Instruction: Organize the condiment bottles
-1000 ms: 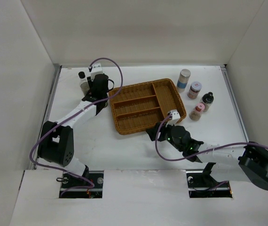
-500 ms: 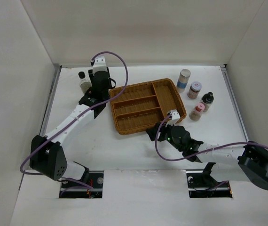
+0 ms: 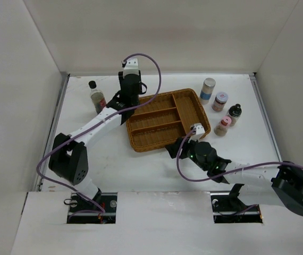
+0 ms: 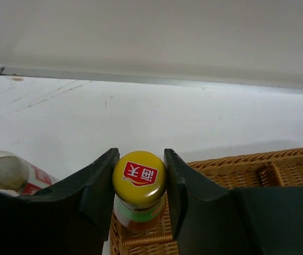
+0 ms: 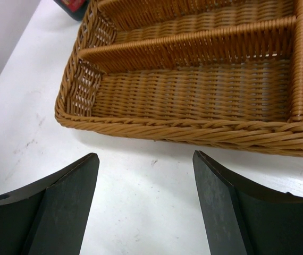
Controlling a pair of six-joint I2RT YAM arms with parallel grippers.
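Next, my left gripper moves down and releases the bottle in the far compartment's end (image 3: 143,108) (image 4: 159,225) nearest the clear bottle, as that tray corner lies below it.
My left gripper (image 3: 131,81) is shut on the yellow-capped red-green bottle (image 4: 139,174), pinching its cap. It holds the bottle upright over the back left corner of the wicker tray (image 3: 141,143). The arm hides this bottle in the top view. The tall clear black-capped bottle (image 3: 97,98) stands on the table to the left; it also shows in the left wrist view (image 4: 5,171). The silver-lidded blue-label jar (image 3: 208,89), squat pink-lidded jar (image 3: 219,101), small dark black-capped bottle (image 3: 234,113) and small pink-capped bottle (image 3: 222,126) stand right of the tray. My right gripper (image 3: 173,150) is open and empty by the tray's near edge (image 5: 194,130).
The brown wicker tray has three long compartments and one cross compartment at its right end, all without bottles. White walls close in the table on the left, back and right. My right arm lies across the near right of the table.
My left gripper has moved right from the back left of the table to the tray's back left corner with the yellow-capped bottle. The tall clear bottle now stands uncovered. My right arm has not moved.
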